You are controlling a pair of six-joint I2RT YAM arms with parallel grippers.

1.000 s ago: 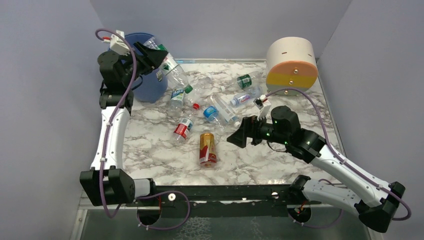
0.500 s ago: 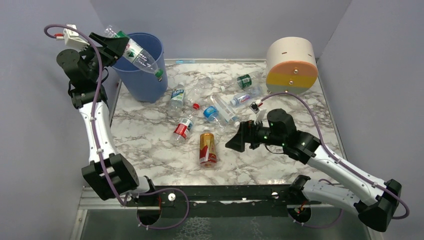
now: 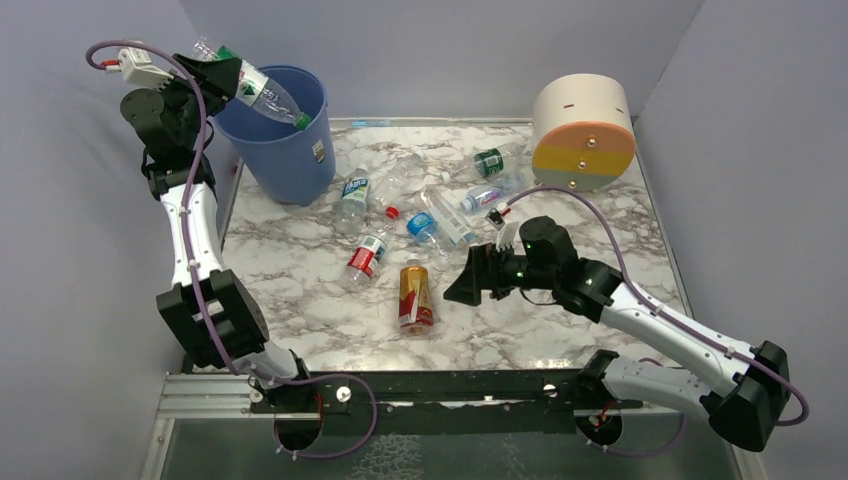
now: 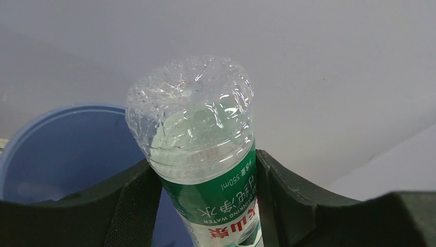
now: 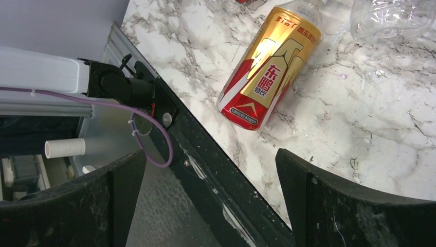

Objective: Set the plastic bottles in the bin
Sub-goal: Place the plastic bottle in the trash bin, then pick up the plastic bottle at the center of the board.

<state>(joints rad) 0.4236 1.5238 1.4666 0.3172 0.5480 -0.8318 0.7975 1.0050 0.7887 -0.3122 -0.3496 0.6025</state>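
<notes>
My left gripper moves slightly to the left in its wrist view, over the blue bin's opening, and releases the bottle next, as the cap points down there.
My left gripper is shut on a clear green-labelled bottle, held tilted over the rim of the blue bin with its green cap pointing down into the opening. The bin's inside shows behind the bottle in the left wrist view. Several plastic bottles lie on the marble table: a green-labelled one, a red-labelled one, a blue-labelled one and the amber red-labelled one. My right gripper hangs open, empty, just right of the amber bottle.
A cream, orange and yellow drum stands at the back right. Another green-labelled bottle lies in front of it. The black rail runs along the table's near edge. Grey walls enclose the table on three sides.
The left arm has swung the green-labelled bottle up and left, from beside the bin to over its rim. The right gripper has crept left toward the amber bottle.
</notes>
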